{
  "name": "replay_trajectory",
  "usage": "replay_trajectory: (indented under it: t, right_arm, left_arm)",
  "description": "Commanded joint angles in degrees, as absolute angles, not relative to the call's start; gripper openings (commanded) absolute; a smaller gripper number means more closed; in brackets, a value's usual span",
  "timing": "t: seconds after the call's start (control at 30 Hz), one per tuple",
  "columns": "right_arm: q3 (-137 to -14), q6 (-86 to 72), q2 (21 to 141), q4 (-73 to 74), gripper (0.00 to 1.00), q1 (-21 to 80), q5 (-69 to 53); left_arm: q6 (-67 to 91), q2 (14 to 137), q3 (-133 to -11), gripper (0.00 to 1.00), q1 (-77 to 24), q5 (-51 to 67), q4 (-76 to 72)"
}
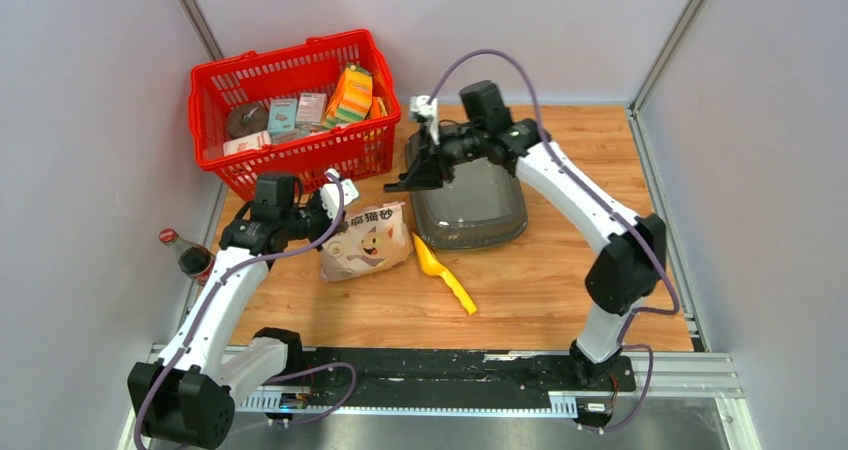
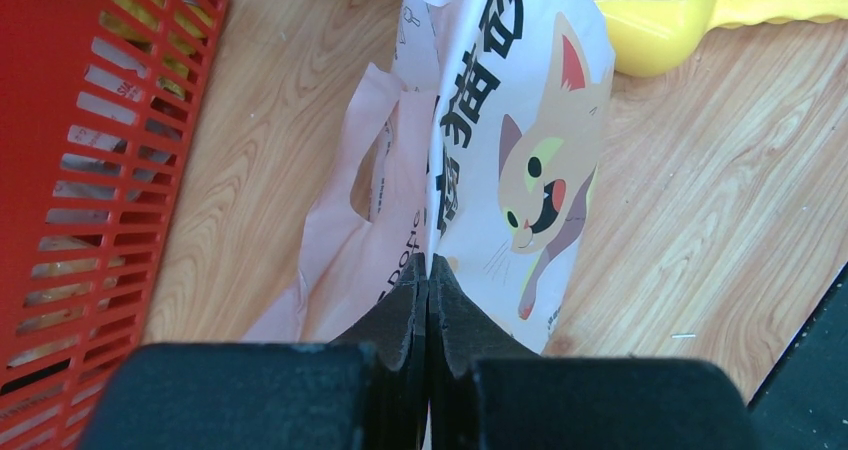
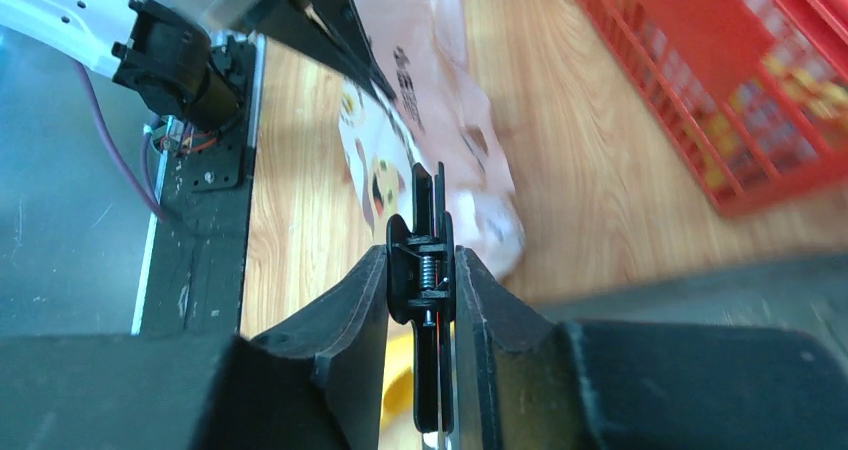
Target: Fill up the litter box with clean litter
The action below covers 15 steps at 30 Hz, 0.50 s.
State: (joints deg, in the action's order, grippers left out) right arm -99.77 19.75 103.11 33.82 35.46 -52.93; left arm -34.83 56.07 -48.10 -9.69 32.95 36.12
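My right gripper draws back off the tray next, then moves down past the yellow scoop to the table, since that patch of wood point(image 1: 508, 292) lies empty.
The litter box point(image 1: 470, 205), a shallow dark grey tray, sits right of centre on the table. No clean litter shows in any view. A beige bag printed with a cartoon cat point(image 1: 365, 242) point(image 2: 500, 120) lies left of the tray. My left gripper point(image 1: 338, 208) point(image 2: 428, 260) is shut on the bag's folded edge. My right gripper point(image 1: 420, 175) point(image 3: 421, 252) hovers over the tray's left corner. It is shut on a thin black spring-loaded tool point(image 3: 425, 220) that points toward the bag point(image 3: 440, 120).
A red mesh basket point(image 1: 300, 170) point(image 2: 90, 170) point(image 3: 720, 100) with several packages stands at the back left. A yellow scoop point(image 1: 445, 270) point(image 2: 680, 25) lies between bag and tray. A cola bottle point(image 1: 190, 255) stands at the table's left edge.
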Motion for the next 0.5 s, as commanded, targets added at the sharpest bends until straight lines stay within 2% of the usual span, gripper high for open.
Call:
replay_trajectory:
  t: [0.0, 0.13, 0.27, 0.4, 0.47]
  right_arm:
    - [-96.09, 25.22, 91.09, 47.88, 0.00, 26.30, -55.71]
    - [-77.93, 25.05, 80.73, 54.65, 0.00, 17.07, -56.25]
    - [-66.81, 24.69, 72.96, 58.61, 0.00, 11.61, -56.78]
    - [-58.81, 26.19, 73.12, 62.22, 0.00, 10.20, -57.48]
    - [-58.97, 24.27, 76.61, 61.44, 0.00, 9.24, -54.78]
  left_arm:
    - [-34.63, 56.16, -52.21, 0.00, -9.67, 36.22, 29.88]
    - [-34.19, 56.51, -52.38, 0.00, -9.75, 36.12, 29.45]
    - [-33.22, 56.86, -52.56, 0.00, -9.67, 35.95, 29.09]
    - [-33.22, 57.57, -52.47, 0.00, -9.67, 35.95, 29.62]
    - [-33.22, 58.27, -52.82, 0.00, -9.67, 35.95, 30.14]
